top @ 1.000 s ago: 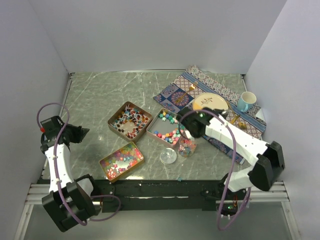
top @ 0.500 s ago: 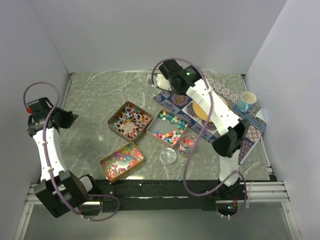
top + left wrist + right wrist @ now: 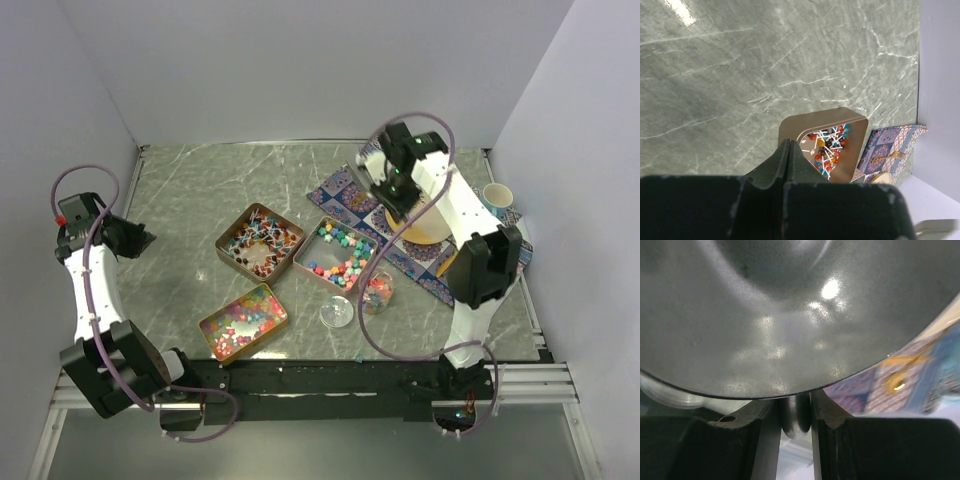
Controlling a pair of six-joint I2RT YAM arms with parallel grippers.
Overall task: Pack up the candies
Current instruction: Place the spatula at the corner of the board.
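I will next pull my right gripper back from over the yellow plate and lower the scoop between the cloth and the right edge of the table, where bare table shows.
The candies lie in three copper tins: stick sweets, chunky pastel pieces and tiny beads. More coloured candies fill the bottom of a clear jar, whose lid lies beside it. My right gripper hangs over the patterned cloth, shut on the short stem of a round grey metal scoop that fills most of the right wrist view. My left gripper is shut and empty, held above the table at the far left, pointing toward the stick-sweet tin.
A yellow plate lies on the cloth, partly hidden by the right arm. A blue cup stands at the right edge. A gold fork rests on the cloth. Grey walls close in the back and both sides.
The right arm moved away from the jar, swung to the cloth's back left corner, then came right over the cloth. The left arm pulled back and up to the left edge.
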